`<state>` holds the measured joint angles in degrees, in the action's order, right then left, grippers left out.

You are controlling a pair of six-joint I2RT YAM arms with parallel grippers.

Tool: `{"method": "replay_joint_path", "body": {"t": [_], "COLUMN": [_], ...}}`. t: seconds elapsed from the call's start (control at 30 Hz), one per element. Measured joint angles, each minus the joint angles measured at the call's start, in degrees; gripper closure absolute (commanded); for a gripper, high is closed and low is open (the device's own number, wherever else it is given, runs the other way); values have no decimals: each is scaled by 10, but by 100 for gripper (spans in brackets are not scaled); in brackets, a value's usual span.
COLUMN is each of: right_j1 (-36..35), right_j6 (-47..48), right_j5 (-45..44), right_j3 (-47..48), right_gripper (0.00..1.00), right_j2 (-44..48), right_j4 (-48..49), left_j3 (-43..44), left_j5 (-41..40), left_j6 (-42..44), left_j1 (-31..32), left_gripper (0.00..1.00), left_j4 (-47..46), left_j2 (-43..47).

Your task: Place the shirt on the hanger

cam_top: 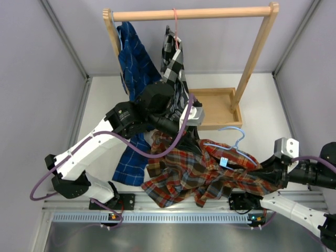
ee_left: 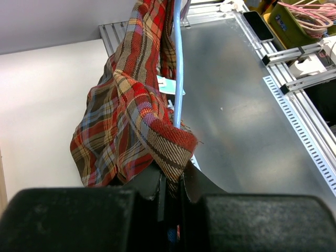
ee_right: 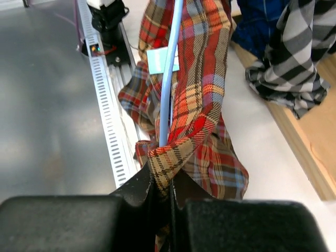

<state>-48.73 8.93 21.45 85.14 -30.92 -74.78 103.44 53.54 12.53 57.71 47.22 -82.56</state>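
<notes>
An empty part of the rack's bar point(cam_top: 245, 12) lies outward and above. Next, my right gripper lifts up and outward, sets the hanger's hook over it and releases.
The red-orange plaid shirt point(cam_top: 199, 176) hangs stretched between my two grippers above the table's front. The light blue wire hanger point(cam_top: 237, 142) lies along its top edge with the hook pointing to the back, and the light blue neck label point(cam_top: 224, 161) shows beside it. My left gripper point(cam_top: 177, 135) is shut on a fold of the shirt point(ee_left: 157, 131), and the hanger wire point(ee_left: 177, 79) runs into that fold. My right gripper point(cam_top: 264, 169) is shut on the other end of the shirt point(ee_right: 199, 100), beside the hanger wire point(ee_right: 169, 79) and the label point(ee_right: 161, 60).
A wooden rack point(cam_top: 194, 13) stands at the back on a wooden base point(cam_top: 220, 107). It carries a dark blue plaid shirt point(cam_top: 134, 58) and a black-and-white checked shirt point(cam_top: 176, 63) on a pink-red hanger point(cam_top: 176, 23). A metal rail point(cam_top: 157, 216) runs along the near edge.
</notes>
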Motion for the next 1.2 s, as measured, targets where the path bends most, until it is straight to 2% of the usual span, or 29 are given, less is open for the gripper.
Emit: {"method": "replay_joint_path", "body": {"t": [0.2, 0.23, 0.27, 0.33, 0.37, 0.4, 0.67, 0.87, 1.0, 1.1, 1.2], "right_j1": [0, 0, 0, 0, 0, 0, 0, -1, -29, -64, -82], "right_j6": [-2, -6, -9, -16, -19, -23, -46, -56, -67, -72, -70], "right_j5": [10, 4, -5, -29, -42, -57, -157, -226, -278, -318, -351], "right_j3": [9, 15, 21, 33, 44, 57, 216, 414, 519, 529, 529], "right_gripper": [100, 100, 100, 100, 100, 100, 100, 100, 100, 100, 100], "right_j2": [21, 22, 22, 22, 22, 22, 1, -70, -103, -95, -92], "right_j4": [28, 33, 38, 49, 49, 49, 40, -1, 0, 24, 42], "left_j3": [3, 5, 10, 21, 28, 35, 69, 46, 3, -44, -81], "left_j5": [-6, -13, -23, -60, -86, -112, -320, -523, -574, -594, -618], "left_j6": [-2, -3, -6, -15, -22, -27, -97, -163, -187, -195, -197], "left_j1": [2, 3, 5, 7, 6, 3, -3, -3, -3, -3, -3], "left_gripper": [99, 90, 68, 52, 24, 3, 2, 2, 2, 2, 2], "left_j4": [-3, -5, -7, -12, -12, -13, -39, -66, -87, -96, -98], "left_j2": [-1, -1, -2, -3, -4, -5, 8, 106, 224, 308, 356]}}
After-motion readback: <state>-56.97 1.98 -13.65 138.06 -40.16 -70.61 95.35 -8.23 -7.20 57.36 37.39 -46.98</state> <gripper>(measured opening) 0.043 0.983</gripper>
